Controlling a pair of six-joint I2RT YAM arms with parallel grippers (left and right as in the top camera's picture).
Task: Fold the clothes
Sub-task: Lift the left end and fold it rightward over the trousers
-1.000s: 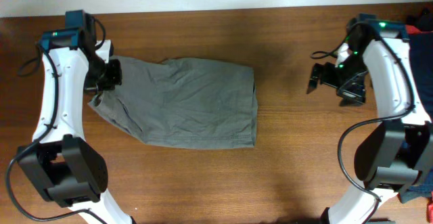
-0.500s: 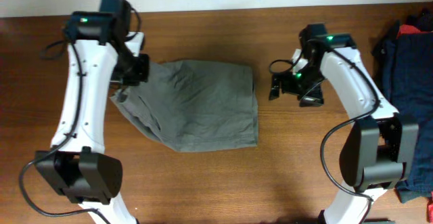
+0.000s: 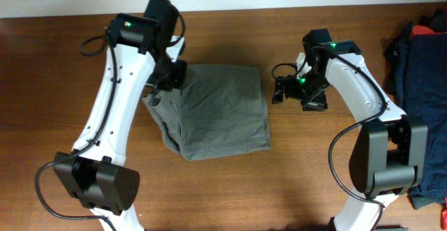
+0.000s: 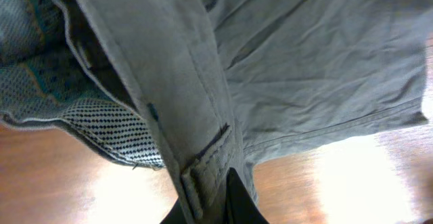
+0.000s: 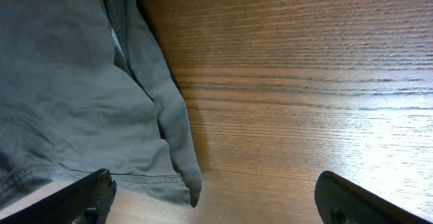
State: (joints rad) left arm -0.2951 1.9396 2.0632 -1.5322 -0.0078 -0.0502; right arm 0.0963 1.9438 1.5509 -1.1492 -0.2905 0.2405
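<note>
The shorts' flat half (image 3: 237, 98) (image 4: 345, 51) is to the right of my left gripper in the overhead view, so I will move the lifted edge of the waistband over it and let go.
The grey-olive shorts (image 3: 220, 112) lie wrinkled on the wooden table, partly doubled over. My left gripper (image 3: 170, 77) is shut on the shorts' waistband at their upper left and holds it lifted. In the left wrist view the waistband (image 4: 183, 102) with a belt loop hangs from the jaws (image 4: 216, 207), and patterned pocket lining (image 4: 101, 126) shows inside. My right gripper (image 3: 281, 91) is open and empty, just right of the shorts' upper right corner. The right wrist view shows the hem corner (image 5: 183, 176) between the spread fingers (image 5: 216, 200).
A pile of dark navy garments (image 3: 422, 84) with a red cloth (image 3: 423, 30) on it lies at the right table edge. The table's far edge (image 3: 230, 9) meets a white wall.
My left gripper has carried the waistband rightward over the shorts, making the spread cloth narrower. My right gripper moved left to the shorts' right edge.
</note>
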